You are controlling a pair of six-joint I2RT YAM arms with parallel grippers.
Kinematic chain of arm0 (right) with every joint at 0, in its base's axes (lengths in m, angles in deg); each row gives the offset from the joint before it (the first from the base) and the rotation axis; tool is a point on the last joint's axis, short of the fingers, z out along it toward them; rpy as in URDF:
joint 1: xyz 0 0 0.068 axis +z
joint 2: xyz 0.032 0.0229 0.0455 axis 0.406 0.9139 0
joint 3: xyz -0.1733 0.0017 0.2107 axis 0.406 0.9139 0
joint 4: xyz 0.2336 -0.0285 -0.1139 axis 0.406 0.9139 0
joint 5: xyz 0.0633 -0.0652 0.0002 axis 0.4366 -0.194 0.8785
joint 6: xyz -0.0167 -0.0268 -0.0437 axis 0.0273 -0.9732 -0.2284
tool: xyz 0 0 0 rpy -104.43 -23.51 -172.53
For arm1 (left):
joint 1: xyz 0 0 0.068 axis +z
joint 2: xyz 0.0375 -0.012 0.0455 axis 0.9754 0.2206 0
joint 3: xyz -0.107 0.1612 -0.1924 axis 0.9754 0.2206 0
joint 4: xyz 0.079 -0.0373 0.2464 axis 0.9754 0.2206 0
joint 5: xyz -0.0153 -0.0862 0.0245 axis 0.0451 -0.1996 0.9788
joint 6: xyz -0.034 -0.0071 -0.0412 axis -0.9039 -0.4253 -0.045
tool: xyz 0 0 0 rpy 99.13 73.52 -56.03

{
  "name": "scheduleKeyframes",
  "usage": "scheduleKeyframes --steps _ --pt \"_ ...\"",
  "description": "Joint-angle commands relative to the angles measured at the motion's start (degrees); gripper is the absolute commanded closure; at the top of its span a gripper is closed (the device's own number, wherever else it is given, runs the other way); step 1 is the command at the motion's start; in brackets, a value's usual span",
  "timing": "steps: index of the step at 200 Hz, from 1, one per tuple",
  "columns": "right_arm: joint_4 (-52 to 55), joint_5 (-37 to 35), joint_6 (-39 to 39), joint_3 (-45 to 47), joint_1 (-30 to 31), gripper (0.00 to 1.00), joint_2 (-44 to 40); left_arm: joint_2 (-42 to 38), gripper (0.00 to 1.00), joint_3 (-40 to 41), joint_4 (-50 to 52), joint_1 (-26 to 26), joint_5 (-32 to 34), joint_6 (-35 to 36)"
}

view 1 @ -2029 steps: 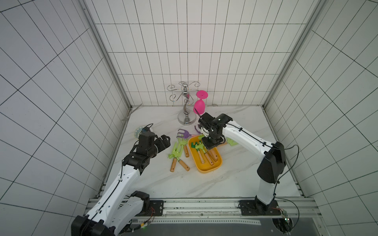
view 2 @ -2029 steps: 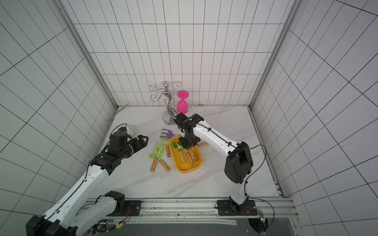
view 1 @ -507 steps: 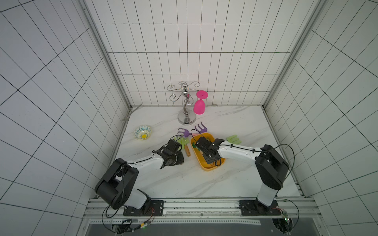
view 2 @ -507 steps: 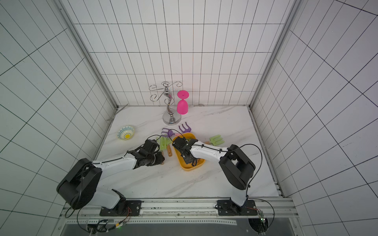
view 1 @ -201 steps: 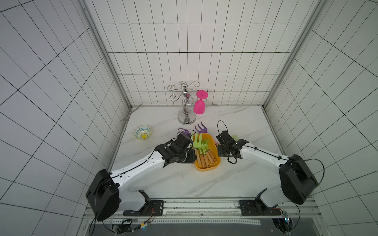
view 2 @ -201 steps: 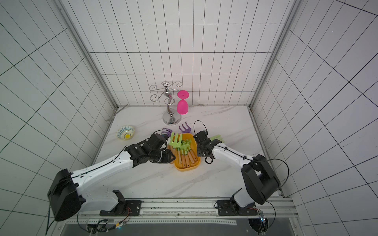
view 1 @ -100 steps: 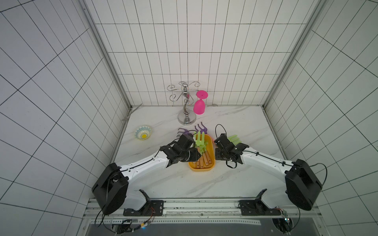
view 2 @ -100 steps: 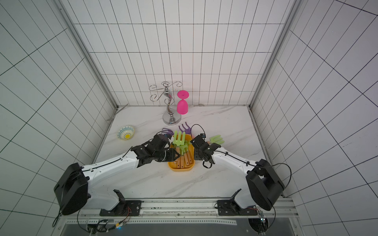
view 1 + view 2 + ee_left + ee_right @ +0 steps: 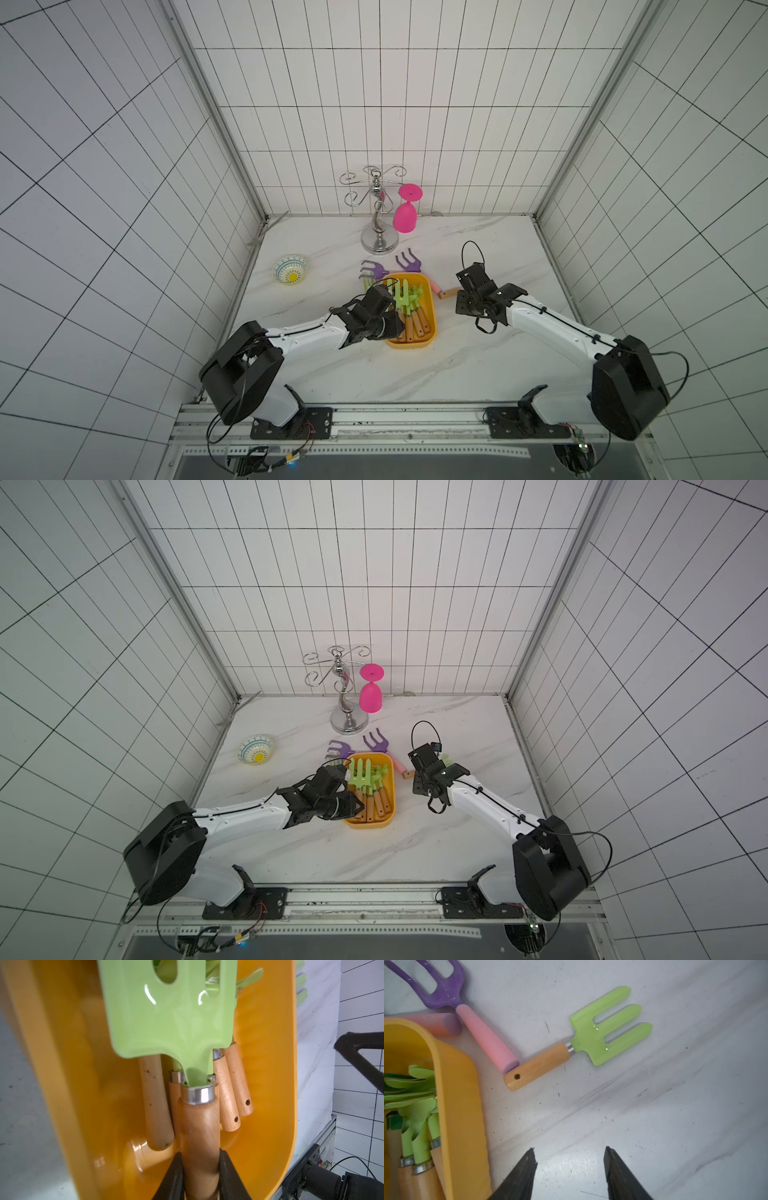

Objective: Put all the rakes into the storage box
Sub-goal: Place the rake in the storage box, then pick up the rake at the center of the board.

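Note:
The light green rake's wooden handle [image 9: 449, 293] [image 9: 542, 1064] lies at an angle to my right gripper's fingers, so next the gripper reaches outward and down, turning them to straddle it.
The storage box [image 9: 432, 320] [image 9: 370, 823] [image 9: 270, 1084] [image 9: 456, 1095] is a yellow-orange tub at mid-table holding several green rakes with wooden handles. My left gripper [image 9: 392, 326] [image 9: 358, 806] [image 9: 200, 1153] is shut on the wooden handle of a green rake [image 9: 401, 293] [image 9: 360, 777] [image 9: 166, 1022]. This rake lies lengthwise over the ones in the box; whether it rests on them I cannot tell. My right gripper [image 9: 462, 300] [image 9: 417, 785] [image 9: 570, 1155] is open and empty above the table, right of the box. Another green rake [image 9: 579, 1043] lies flat just beyond it.
Two purple rakes [image 9: 372, 269] [image 9: 409, 262] [image 9: 444, 991] with pink handles lie at the box's far end. A small patterned bowl [image 9: 290, 270] sits at the left. A chrome stand [image 9: 378, 216] with a hanging pink glass [image 9: 405, 214] is at the back.
The right gripper has drawn back from the box's side toward the right. The left gripper has closed on the green rake and brought it over the box.

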Motion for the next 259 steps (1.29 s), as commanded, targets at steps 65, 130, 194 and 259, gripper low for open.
scheduleKeyframes --steps 65,130,194,259 --pt "-0.9 9.8 10.8 -13.7 -5.9 0.42 13.8 -5.4 0.39 0.7 0.5 -1.5 3.9 -0.8" --pt "1.2 8.5 14.6 -19.4 -7.0 0.41 23.6 -18.4 0.31 -4.8 12.7 -2.2 13.2 6.4" --pt "4.3 5.5 14.4 -26.3 -7.2 0.41 30.8 -24.2 0.28 -4.1 16.6 -2.1 19.2 10.0" --pt "9.5 6.4 8.9 -26.7 -7.3 0.52 36.1 -26.2 0.28 -3.4 18.9 -1.0 21.2 11.3"
